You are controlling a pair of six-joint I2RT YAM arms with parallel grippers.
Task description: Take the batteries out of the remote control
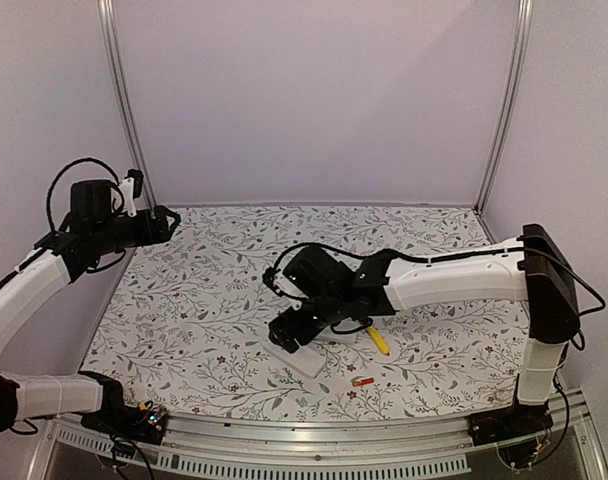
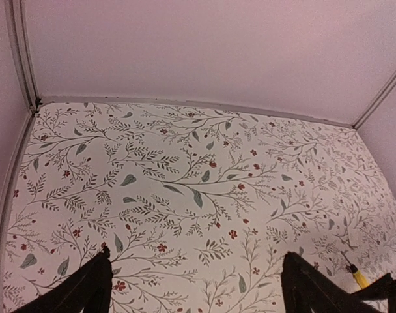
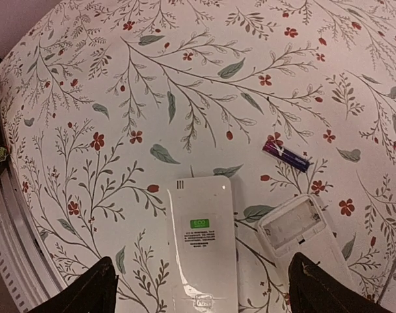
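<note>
The narrow body of the remote fits between my right gripper's open fingers at the near end. My right gripper will move down and back to the white remote's near end [image 3: 204,304].
Below my open right gripper [image 3: 199,258] a white remote control [image 3: 201,251] lies face down, a green label on its back. Right of it lies a second white remote body [image 3: 302,229] whose battery compartment is open and shows no cells. A dark purple battery [image 3: 286,155] rests on the cloth just beyond that compartment. From above, my right gripper [image 1: 287,335] hovers over the white remote [image 1: 306,358], and a red-orange battery [image 1: 362,382] lies near the front edge. Held high at the far left, my left gripper [image 1: 169,222] is open and holds nothing.
A yellow-handled screwdriver [image 1: 377,340] lies just right of the remotes, and its tip [image 2: 357,277] shows at the lower right of the left wrist view. The floral cloth [image 2: 185,169] covers the table. Metal rails [image 1: 284,440] run along the front edge.
</note>
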